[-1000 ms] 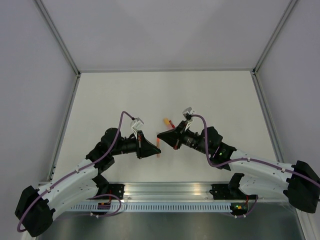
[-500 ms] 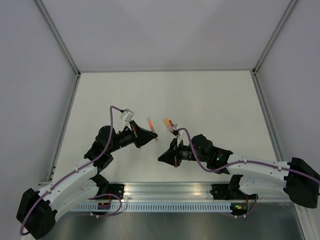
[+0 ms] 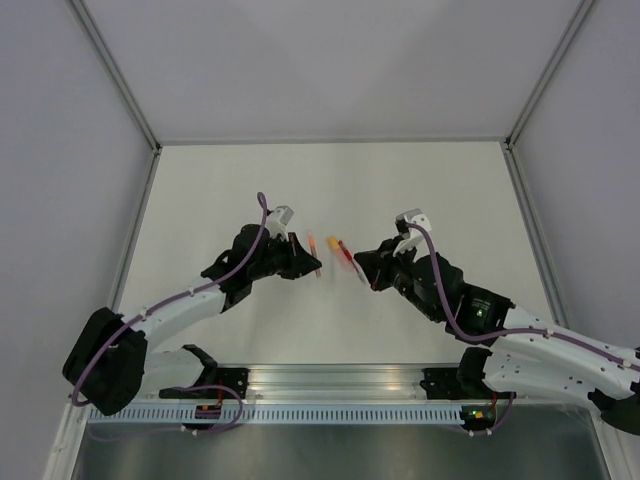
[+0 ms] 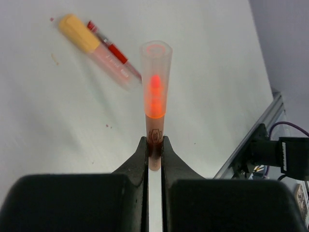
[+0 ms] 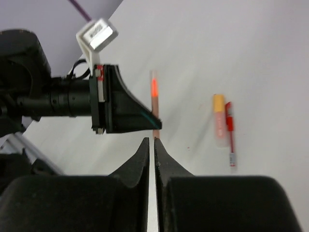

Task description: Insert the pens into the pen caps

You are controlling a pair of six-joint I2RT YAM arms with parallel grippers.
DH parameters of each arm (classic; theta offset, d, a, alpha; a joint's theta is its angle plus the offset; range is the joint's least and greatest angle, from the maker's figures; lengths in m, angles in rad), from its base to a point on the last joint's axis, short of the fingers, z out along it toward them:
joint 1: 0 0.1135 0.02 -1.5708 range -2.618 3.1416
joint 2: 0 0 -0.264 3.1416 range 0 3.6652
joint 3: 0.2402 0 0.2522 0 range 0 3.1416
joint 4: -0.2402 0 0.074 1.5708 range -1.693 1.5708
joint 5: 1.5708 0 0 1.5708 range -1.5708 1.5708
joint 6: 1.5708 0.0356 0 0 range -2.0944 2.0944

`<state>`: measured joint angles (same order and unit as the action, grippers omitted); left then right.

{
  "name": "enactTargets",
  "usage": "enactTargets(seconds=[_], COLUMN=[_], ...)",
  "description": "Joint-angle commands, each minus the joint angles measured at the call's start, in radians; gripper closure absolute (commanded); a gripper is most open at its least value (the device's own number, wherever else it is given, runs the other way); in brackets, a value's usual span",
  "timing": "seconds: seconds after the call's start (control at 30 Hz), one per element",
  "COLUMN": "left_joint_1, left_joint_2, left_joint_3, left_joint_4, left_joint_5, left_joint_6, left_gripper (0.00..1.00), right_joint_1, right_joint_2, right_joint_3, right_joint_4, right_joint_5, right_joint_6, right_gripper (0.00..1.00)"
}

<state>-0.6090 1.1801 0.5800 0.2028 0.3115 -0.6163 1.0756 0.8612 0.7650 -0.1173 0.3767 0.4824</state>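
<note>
The clear cap (image 4: 155, 67) already covers the pen's far end, so my left gripper should next lower toward the bare table and release the pen.
My left gripper (image 4: 154, 143) is shut on the lower end of the orange-peach pen (image 4: 154, 123) and holds it above the table. A clear tube-like cap (image 4: 155, 67) covers the pen's far end, with a red-orange glow inside. In the top view this gripper (image 3: 305, 265) and pen (image 3: 314, 248) are left of centre. The slim red pen (image 4: 112, 48) lies on the table beside a pale pink tube with an orange-yellow end (image 4: 78, 34). Both also show in the right wrist view (image 5: 230, 135) (image 5: 219, 118). My right gripper (image 5: 153, 141) is shut and empty, facing the left gripper (image 5: 157, 126).
The white table (image 3: 430, 190) is enclosed by pale walls with metal corner posts (image 3: 135, 110). A metal rail (image 3: 340, 385) runs along the near edge by the arm bases. The red pen (image 3: 346, 254) and the orange-ended tube (image 3: 332, 242) lie between the two grippers.
My left gripper has carried the pen down and toward the back. My right gripper has swung from low centre up and to the right, and faces the left one.
</note>
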Motion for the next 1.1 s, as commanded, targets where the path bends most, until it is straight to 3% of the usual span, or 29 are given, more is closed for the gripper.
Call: enactTargets(seconds=[0.0, 0.13, 0.53, 0.77, 1.03, 1.07], left_joint_1=[0.003, 0.005, 0.029, 0.067, 0.072, 0.074], left_joint_2=[0.075, 0.148, 0.394, 0.454, 0.362, 0.33], left_joint_3=[0.053, 0.096, 0.161, 0.178, 0.159, 0.158], left_joint_4=[-0.06, -0.129, -0.177, -0.226, -0.249, -0.256], left_joint_5=[-0.06, -0.109, -0.045, -0.045, -0.084, -0.089], left_joint_6=[-0.053, -0.06, -0.099, -0.108, -0.099, -0.096], left_gripper=[0.98, 0.98, 0.97, 0.79, 0.57, 0.51], right_joint_1=[0.0, 0.0, 0.001, 0.001, 0.001, 0.001], right_joint_2=[-0.053, -0.131, -0.191, -0.163, -0.13, -0.123], right_joint_3=[-0.012, -0.099, -0.145, -0.144, -0.141, -0.138], right_joint_4=[-0.072, -0.022, -0.028, -0.03, -0.018, -0.016], right_joint_5=[0.249, 0.26, 0.261, 0.264, 0.249, 0.242], right_joint_6=[0.005, 0.018, 0.041, 0.056, 0.058, 0.055], right_gripper=[0.91, 0.87, 0.82, 0.81, 0.8, 0.8])
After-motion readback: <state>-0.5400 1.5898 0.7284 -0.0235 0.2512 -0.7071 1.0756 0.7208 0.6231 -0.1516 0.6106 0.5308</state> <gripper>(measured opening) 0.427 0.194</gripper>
